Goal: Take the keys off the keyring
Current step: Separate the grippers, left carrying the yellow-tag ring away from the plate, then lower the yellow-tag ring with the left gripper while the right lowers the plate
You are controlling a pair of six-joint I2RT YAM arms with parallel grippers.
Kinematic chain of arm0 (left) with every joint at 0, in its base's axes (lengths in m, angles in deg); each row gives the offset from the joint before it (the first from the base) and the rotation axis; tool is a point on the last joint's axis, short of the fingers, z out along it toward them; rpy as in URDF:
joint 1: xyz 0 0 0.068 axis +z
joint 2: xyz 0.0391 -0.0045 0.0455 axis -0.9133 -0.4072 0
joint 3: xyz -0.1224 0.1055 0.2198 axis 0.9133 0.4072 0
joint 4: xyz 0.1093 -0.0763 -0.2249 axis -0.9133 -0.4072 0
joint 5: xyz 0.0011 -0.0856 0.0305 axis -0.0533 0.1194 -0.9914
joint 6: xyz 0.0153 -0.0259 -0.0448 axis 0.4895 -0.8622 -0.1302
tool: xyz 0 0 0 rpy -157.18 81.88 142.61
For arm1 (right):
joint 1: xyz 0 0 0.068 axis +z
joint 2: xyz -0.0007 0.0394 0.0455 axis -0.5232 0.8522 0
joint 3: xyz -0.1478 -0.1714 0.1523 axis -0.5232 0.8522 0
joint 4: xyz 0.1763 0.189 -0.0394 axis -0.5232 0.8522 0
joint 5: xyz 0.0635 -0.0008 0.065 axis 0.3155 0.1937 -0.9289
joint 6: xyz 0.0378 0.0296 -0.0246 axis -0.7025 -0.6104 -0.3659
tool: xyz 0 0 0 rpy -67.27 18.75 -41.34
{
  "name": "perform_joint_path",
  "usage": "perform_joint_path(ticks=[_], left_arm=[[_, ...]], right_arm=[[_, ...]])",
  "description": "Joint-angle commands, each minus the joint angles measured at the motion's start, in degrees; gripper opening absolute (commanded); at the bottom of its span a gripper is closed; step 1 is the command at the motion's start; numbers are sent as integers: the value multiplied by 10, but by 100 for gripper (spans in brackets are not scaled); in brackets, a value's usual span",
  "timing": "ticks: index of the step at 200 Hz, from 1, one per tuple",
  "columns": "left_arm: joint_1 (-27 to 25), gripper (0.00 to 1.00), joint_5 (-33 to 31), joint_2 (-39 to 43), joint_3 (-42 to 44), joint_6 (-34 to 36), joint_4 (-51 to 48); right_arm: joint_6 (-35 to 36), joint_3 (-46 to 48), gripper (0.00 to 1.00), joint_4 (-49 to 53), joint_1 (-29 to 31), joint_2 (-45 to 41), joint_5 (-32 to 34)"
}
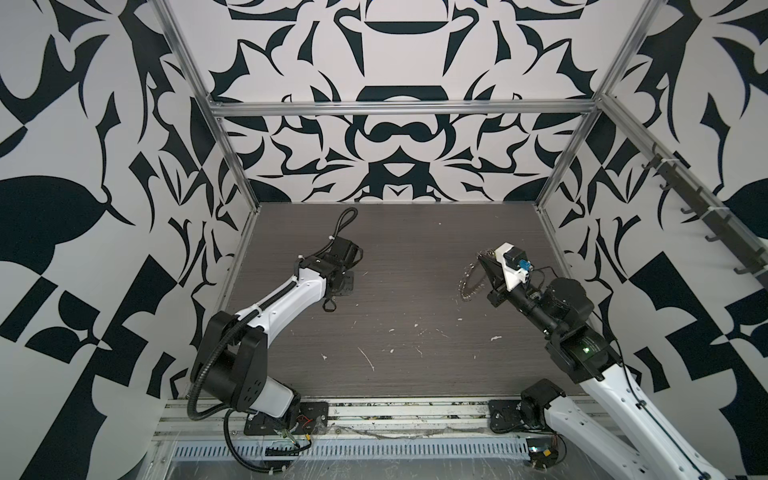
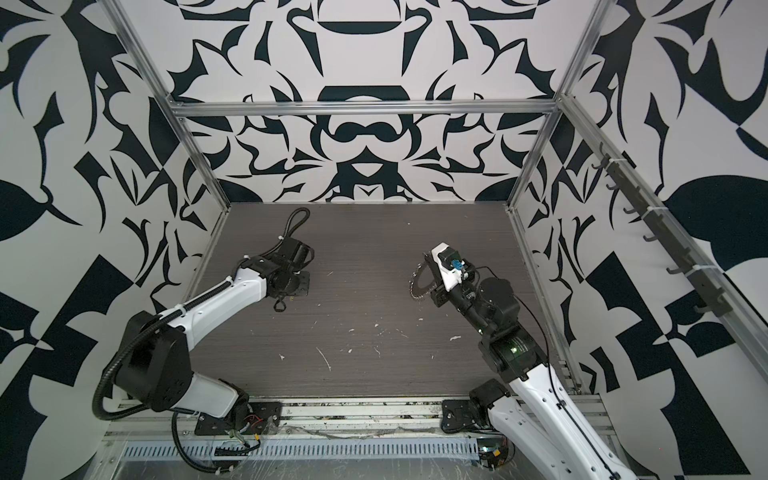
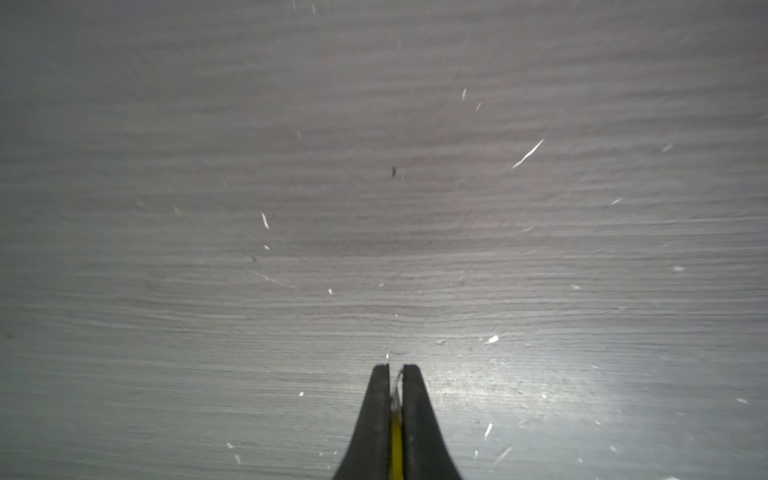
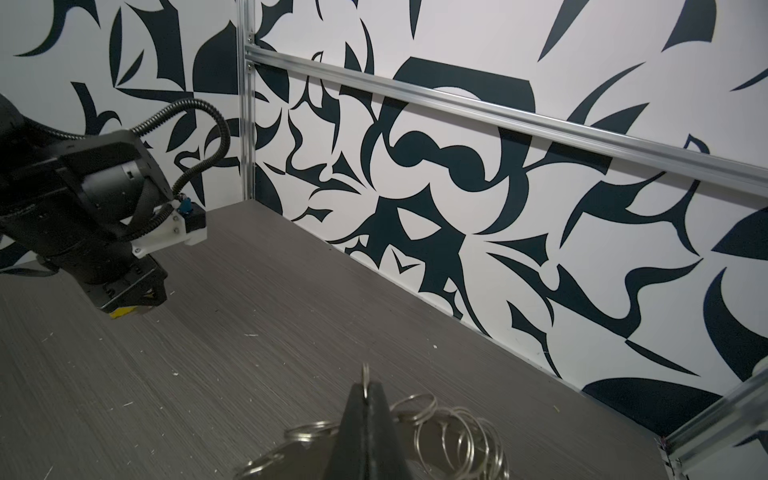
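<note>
My left gripper lowers its fingers a little next and releases the keys on the clear tabletop just below, well apart from the keyring (image 1: pixel 468 282).
The keys, a yellow tag (image 3: pixel 396 440) with a sliver of its silver split ring, sit pinched between the fingers of my left gripper (image 3: pixel 395 368), which is shut on them just above the dark wood table (image 3: pixel 374 208). From the right wrist view the left gripper (image 4: pixel 137 305) hangs low over the table with the yellow tag (image 4: pixel 124 312) showing under it. My right gripper (image 4: pixel 365 388) is shut on the keyring (image 4: pixel 457 432), whose many small silver rings fan out beside the fingers. In both top views the keyring (image 1: pixel 468 282) (image 2: pixel 417 282) hangs at the right arm, well apart from the left arm.
White flecks (image 1: pixel 365 359) dot the table's front half. Patterned walls and aluminium frame posts (image 1: pixel 552 183) close in the back and sides. A rail of black hooks (image 1: pixel 706 216) runs along the right wall. A black strap loop (image 1: pixel 329 305) hangs under the left wrist.
</note>
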Motion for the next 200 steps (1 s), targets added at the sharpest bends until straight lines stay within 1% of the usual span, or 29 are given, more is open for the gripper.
perform_joint_path(ticks=[1,52,81,87,94,109,127,136,147,171,200], left_arm=[[-2,0,-7,-22,33,-50,44],[-2,0,-2,-89,59,-57,95],[-2,0,-4,-103,59,-54,104],[-2,6,2,-103,57,-50,105],[-2,16,2,-101,55,-49,104],[-2,32,3,-90,51,-46,103],[-3,45,1,-67,45,-43,96],[-4,54,-2,-53,41,-37,93],[-7,62,-12,-34,34,-30,88],[-10,71,-28,7,10,-9,72],[-11,75,-26,36,-19,17,76]], right_arm=[[10,-8,0,0,0,-10,-1],[28,-29,0,58,0,-10,-7],[38,-38,0,93,0,-11,-6],[39,-38,0,97,0,-12,-5],[40,-38,0,99,0,-12,-2],[39,-42,0,111,0,-13,3],[36,-48,0,132,0,-18,11],[34,-49,0,142,0,-25,20],[28,-51,0,158,0,-33,32],[10,-49,0,199,0,-55,68],[-14,-31,0,228,0,-89,124]])
